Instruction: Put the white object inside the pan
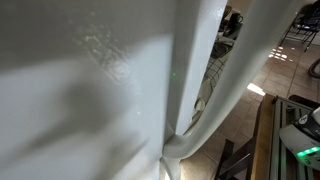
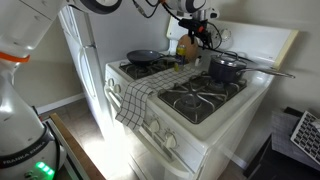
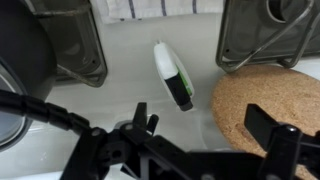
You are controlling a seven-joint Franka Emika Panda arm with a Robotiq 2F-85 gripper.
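Note:
The gripper will next move down and ease toward the checked towel, onto the slim white object [image 3: 174, 76], because that is below the gripper and on its towel side.
The white object [image 3: 172, 72] is a slim white piece with a green and black end. It lies on the stove's pale middle strip between the burner grates in the wrist view. My gripper [image 3: 205, 130] is open and empty, hovering above and just short of it. In an exterior view the gripper [image 2: 193, 30] hangs over the back middle of the stove. The dark pan [image 2: 145, 57] sits empty on the front burner to its left. I can make out the white object in that view, just right of a bottle and below the gripper.
A round cork mat [image 3: 265, 105] lies beside the white object. A lidded pot [image 2: 226, 68] stands on a back burner. A checked towel [image 2: 135, 98] hangs over the stove front. A white surface [image 1: 90, 90] blocks most of an exterior view.

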